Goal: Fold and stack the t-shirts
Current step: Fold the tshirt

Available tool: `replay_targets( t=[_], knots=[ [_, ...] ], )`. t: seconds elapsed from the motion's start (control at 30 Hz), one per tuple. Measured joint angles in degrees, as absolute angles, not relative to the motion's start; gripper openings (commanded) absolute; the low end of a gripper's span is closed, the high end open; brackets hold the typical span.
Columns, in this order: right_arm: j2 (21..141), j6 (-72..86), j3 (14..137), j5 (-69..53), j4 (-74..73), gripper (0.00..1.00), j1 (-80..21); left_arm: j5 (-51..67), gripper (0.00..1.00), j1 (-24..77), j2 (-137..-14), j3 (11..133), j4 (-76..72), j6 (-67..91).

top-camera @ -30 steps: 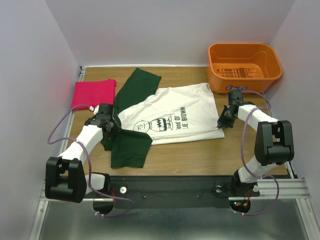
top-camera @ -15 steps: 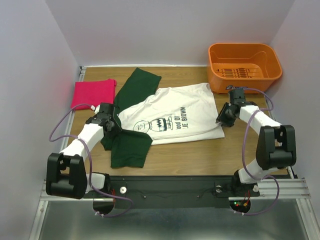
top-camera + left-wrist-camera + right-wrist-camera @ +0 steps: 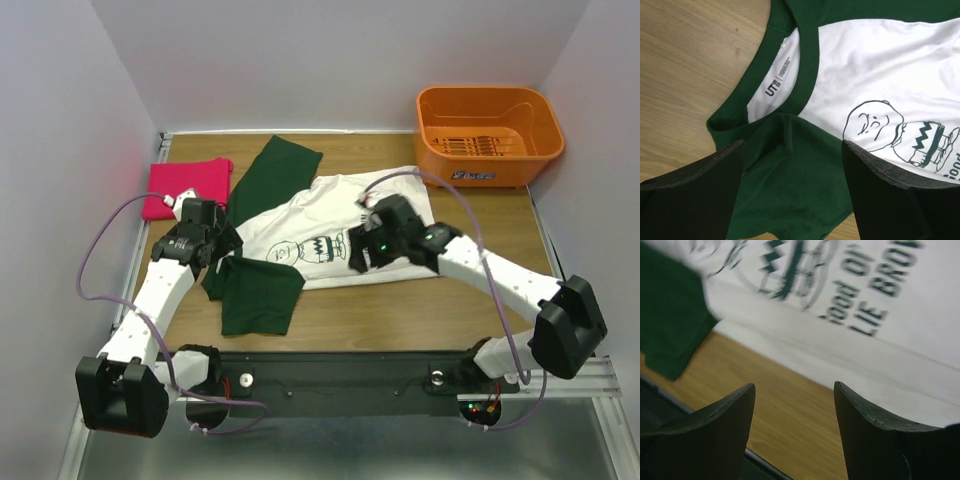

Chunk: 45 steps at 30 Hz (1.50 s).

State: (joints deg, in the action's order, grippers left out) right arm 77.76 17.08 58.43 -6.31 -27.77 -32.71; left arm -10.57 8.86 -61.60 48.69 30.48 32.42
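Observation:
The near sleeve's cuff corner (image 3: 284, 330) (image 3: 674, 375) lies below the right gripper and to its left in the top view, so the gripper will move down and back onto that corner next.
The white t-shirt (image 3: 300, 235) with dark green sleeves lies flat on the wooden table, print up. Its near sleeve (image 3: 255, 295) is spread toward the front edge. The pink-red t-shirt (image 3: 187, 186) lies folded at the far left. My left gripper (image 3: 215, 250) hovers open over the collar and near sleeve; in the left wrist view only green cloth (image 3: 790, 190) shows between its fingers (image 3: 875, 190). My right gripper (image 3: 358, 255) is open above the shirt's front hem; its wrist view is blurred, with the printed shirt (image 3: 865, 300) above bare wood (image 3: 790, 410).
An orange plastic basket (image 3: 488, 132) stands at the far right corner. The far green sleeve (image 3: 275, 170) reaches toward the back edge. Bare wood (image 3: 420, 310) runs along the table's front right. White walls close in on both sides.
Both grippers have opened and let go of the shirt. The right arm has swung left from the shirt's right edge to over its middle. The left gripper has drawn back slightly.

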Motion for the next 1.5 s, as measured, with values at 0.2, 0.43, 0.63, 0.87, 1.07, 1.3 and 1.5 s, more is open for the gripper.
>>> replay_targets(
  t=[0.2,0.43,0.63,0.87,1.07,1.3,1.5],
  knots=[
    [86.3,10.7,62.2,-6.7,-24.5,0.70,-55.0,-11.7,0.88,8.9,-58.3,49.0,33.1,32.1],
    [98.7,4.7,70.6,-5.6,-21.0,0.60,-65.5,-12.6,0.88,8.9,-55.6,54.5,37.3,31.8],
    [106.4,1.0,74.5,-4.2,-19.6,0.58,-69.6,-14.0,0.88,8.9,-53.5,59.6,39.1,31.1],
    [112.9,-2.0,78.4,-3.7,-19.0,0.58,-72.1,-14.6,0.88,8.8,-53.1,60.3,40.3,30.3],
    [115.3,-3.2,79.0,-3.5,-18.6,0.58,-73.2,-14.4,0.88,8.8,-53.1,60.3,40.6,30.0],
    [115.9,-4.6,79.0,-0.6,-17.4,0.36,-74.4,-14.0,0.88,8.7,-53.1,60.3,40.5,29.8],
    [116.0,-5.0,79.0,3.3,-16.6,0.01,-75.8,-14.0,0.88,8.6,-53.1,60.3,40.5,29.5]
  ],
)
